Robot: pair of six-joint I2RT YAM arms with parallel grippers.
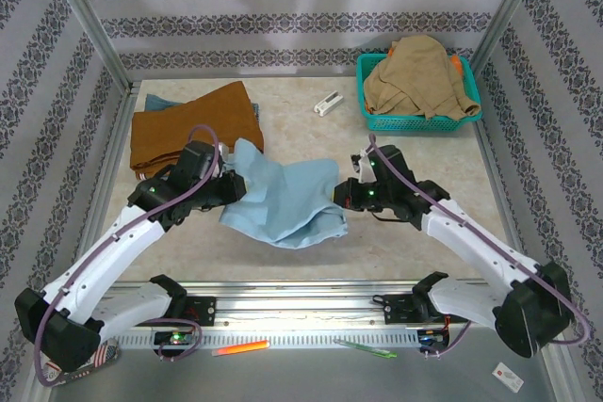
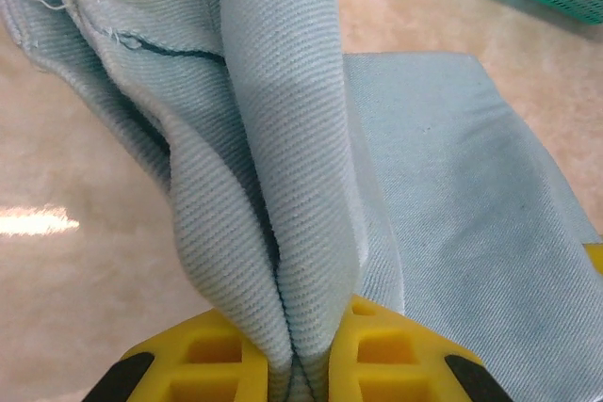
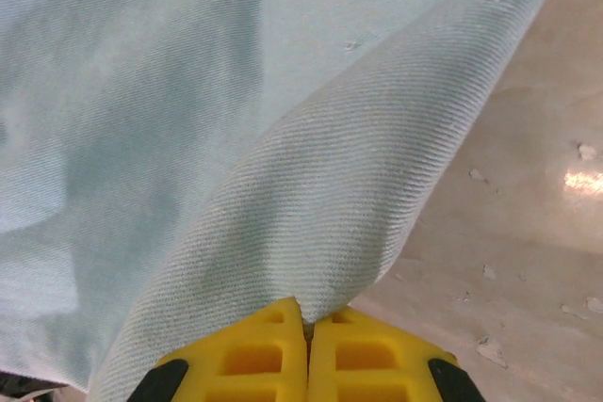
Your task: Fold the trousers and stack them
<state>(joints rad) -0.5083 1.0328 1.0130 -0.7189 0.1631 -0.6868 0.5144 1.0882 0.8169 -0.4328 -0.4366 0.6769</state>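
The robot's left gripper should next carry the thick fold outward over the garment's end by the frame post (image 1: 146, 140), lower it and let it go, since the flat rust-orange garment lies outward.
The light sky-blue trousers (image 1: 283, 197) hang bunched between my two grippers at the table's middle, the lower part clear of the tabletop. My left gripper (image 1: 234, 185) is shut on the left edge; several thick folds of the trousers (image 2: 283, 185) rise out from between its yellow fingers (image 2: 203, 355). My right gripper (image 1: 343, 193) is shut on the right edge, where a single fold of the trousers (image 3: 283, 185) is pinched between its yellow fingers (image 3: 254, 355).
A rust-orange garment (image 1: 193, 124) lies flat at the back left. A teal basket (image 1: 377, 121) at the back right holds a tan garment (image 1: 419, 74). A small white object (image 1: 327, 103) lies between them. Metal frame posts border the table.
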